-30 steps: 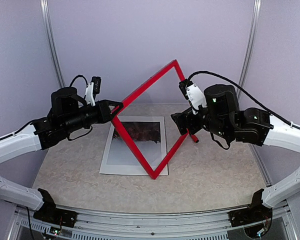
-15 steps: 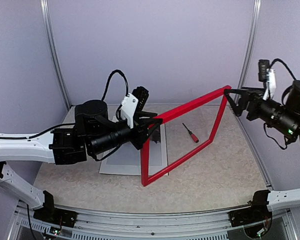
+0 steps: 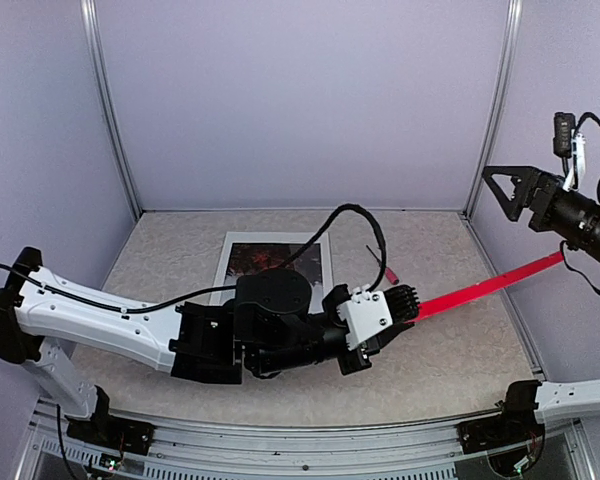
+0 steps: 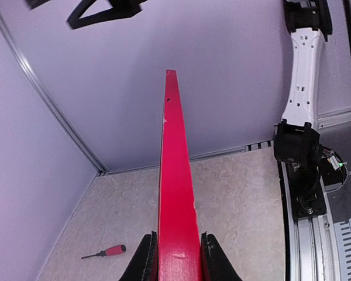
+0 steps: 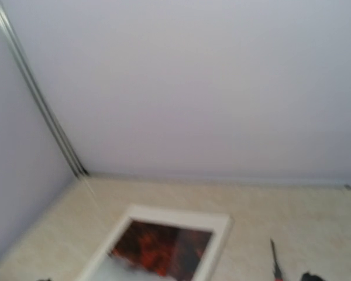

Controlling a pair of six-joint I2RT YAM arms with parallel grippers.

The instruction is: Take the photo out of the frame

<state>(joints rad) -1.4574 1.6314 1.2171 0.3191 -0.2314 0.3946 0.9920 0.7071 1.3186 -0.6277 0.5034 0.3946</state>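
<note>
My left gripper is holding the frame (image 3: 480,288). Next it will lower the frame back toward the near bar, tilting it flat onto the empty near table beside the mat (image 3: 275,238).
My left gripper (image 3: 405,303) is shut on the frame (image 3: 480,288), a red-rimmed frame seen edge-on, held low and reaching toward the right wall. In the left wrist view the red rim (image 4: 176,193) runs straight out between my fingers (image 4: 145,260). The photo (image 3: 270,258), red foliage on dark, lies flat on the table inside a white mat (image 3: 275,238), and my left arm covers its near part. The right wrist view shows the photo (image 5: 164,249) blurred. My right gripper (image 3: 498,195) hangs open and empty high at the right, apart from the frame.
A small red-handled screwdriver (image 4: 108,252) lies on the table right of the mat, also in the right wrist view (image 5: 275,263). Grey walls close the table at the back and both sides. The right arm's base (image 4: 304,152) stands at the near rail.
The right gripper has let go of the frame's corner and drawn back up to the right. My left arm has swung right and down, laying the frame over to a low edge-on pose.
</note>
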